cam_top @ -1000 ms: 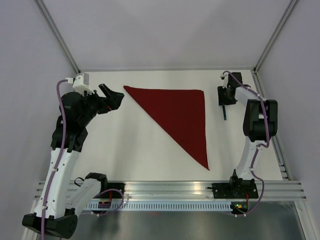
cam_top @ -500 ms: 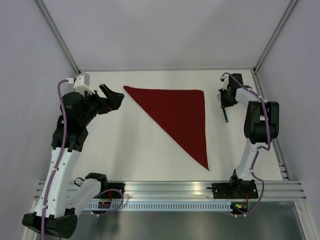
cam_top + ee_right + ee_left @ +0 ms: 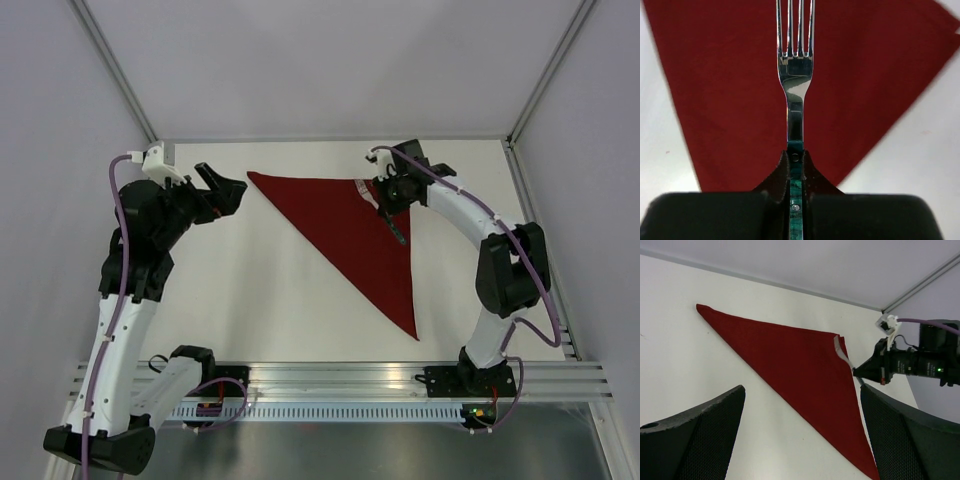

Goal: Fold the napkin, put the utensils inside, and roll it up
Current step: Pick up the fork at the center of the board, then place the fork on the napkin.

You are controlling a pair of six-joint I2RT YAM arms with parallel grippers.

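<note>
The right gripper lowers back and left in the top view next and releases the fork along the napkin's long slanted edge [image 3: 324, 238] [image 3: 690, 120], since the napkin lies bare there.
The dark red napkin [image 3: 360, 225] lies flat on the white table, folded into a triangle. My right gripper [image 3: 385, 203] hovers over its far right corner, shut on a fork [image 3: 397, 230], one of the utensils. In the right wrist view the fingers [image 3: 782, 172] clamp the teal handle, and the steel tines [image 3: 796, 30] stick out above the napkin [image 3: 730, 90]. My left gripper [image 3: 225, 183] stands open and empty just left of the napkin's far left corner. Its wrist view shows the napkin [image 3: 790, 355], the fork's head [image 3: 841, 351] and the right gripper [image 3: 860, 373].
The table [image 3: 250, 300] is walled on three sides, with frame posts in the far corners. An aluminium rail [image 3: 340, 375] carrying both arm bases runs along the near edge.
My right gripper shut on the fork at the table's far right, then carried it left until it hung over the napkin's far right corner. The left arm barely moved.
</note>
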